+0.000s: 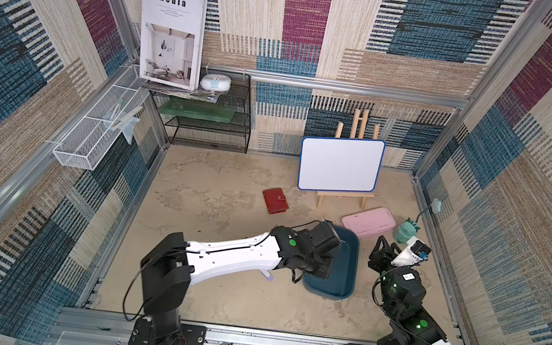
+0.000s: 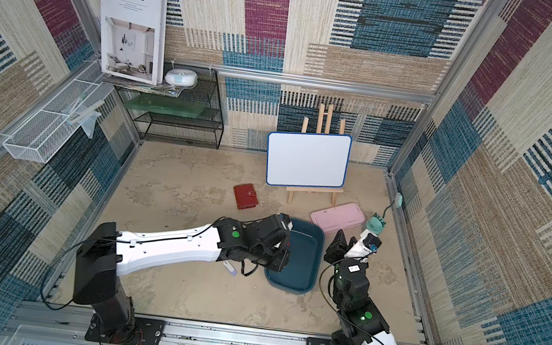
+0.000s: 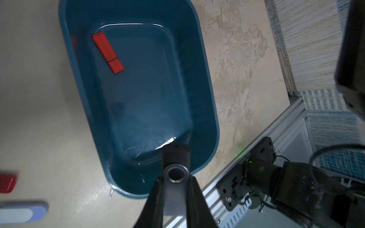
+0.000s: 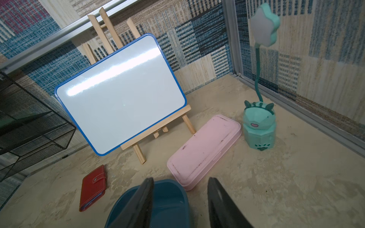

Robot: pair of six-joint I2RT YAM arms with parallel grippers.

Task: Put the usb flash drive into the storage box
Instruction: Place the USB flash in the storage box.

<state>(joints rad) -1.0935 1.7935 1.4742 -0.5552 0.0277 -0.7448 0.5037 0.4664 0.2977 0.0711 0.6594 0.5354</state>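
Note:
The box's bare bottom well clear of the red drive is below my left gripper, which next needs to lower inside the box's rim and release the dark swivel drive (image 3: 175, 156).
The storage box (image 3: 205, 110) is a shallow teal tray, seen in both top views (image 1: 346, 265) (image 2: 307, 260). A red usb flash drive (image 3: 108, 52) lies flat inside it near one end. My left gripper (image 3: 175, 178) is shut on a dark swivel flash drive (image 3: 175, 156) with a metal ring, held above the box's near end. From above, the left gripper (image 1: 321, 265) hangs over the box's left rim. My right gripper (image 4: 180, 189) (image 1: 383, 250) is open and holds nothing, just right of the box.
A lavender-and-white drive (image 1: 267, 274) (image 3: 21, 212) and a blurred red thing (image 3: 7, 183) lie on the table left of the box. A pink case (image 1: 367, 221), teal lamp (image 1: 406, 232), whiteboard easel (image 1: 340, 164) and red wallet (image 1: 275, 201) stand behind it.

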